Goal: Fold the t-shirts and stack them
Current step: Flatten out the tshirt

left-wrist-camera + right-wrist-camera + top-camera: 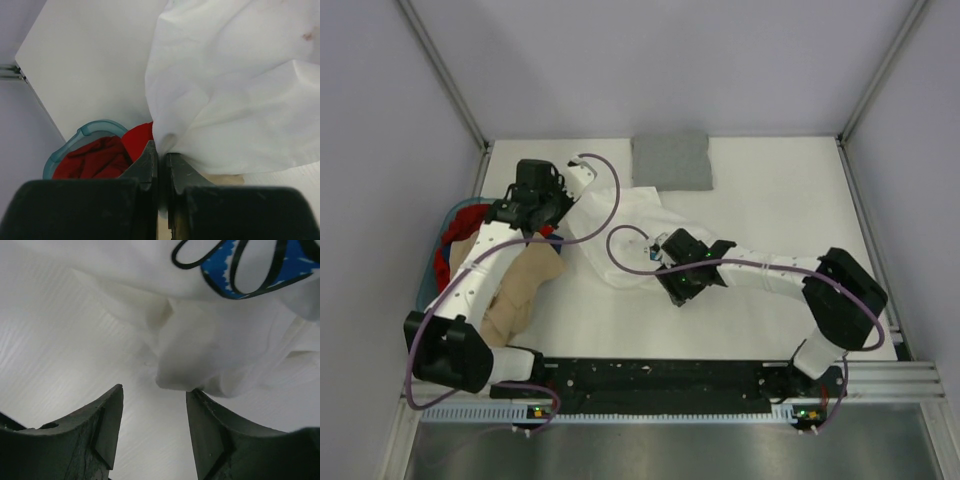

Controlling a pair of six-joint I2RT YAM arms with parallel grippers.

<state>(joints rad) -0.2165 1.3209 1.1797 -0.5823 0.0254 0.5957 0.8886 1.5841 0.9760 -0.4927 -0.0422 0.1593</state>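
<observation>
My right gripper moves slightly toward the blue print next and closes on the white t-shirt's bunched fold, because that fold is at the end of its fingers.
The white t-shirt lies crumpled on the table between the two arms. My left gripper is shut on an edge of it, and the cloth hangs up and to the right from the jaws. In the top view that gripper is at the shirt's left side. My right gripper stands open just above the table, nothing between its fingers. A bunched fold of the white shirt sits right at its right fingertip, and part of the blue print shows beyond. The grey t-shirt lies folded at the table's back edge.
A teal basket with red clothes stands on the table's left side. A beige garment lies draped by the left arm. Metal frame posts rise at the back corners.
</observation>
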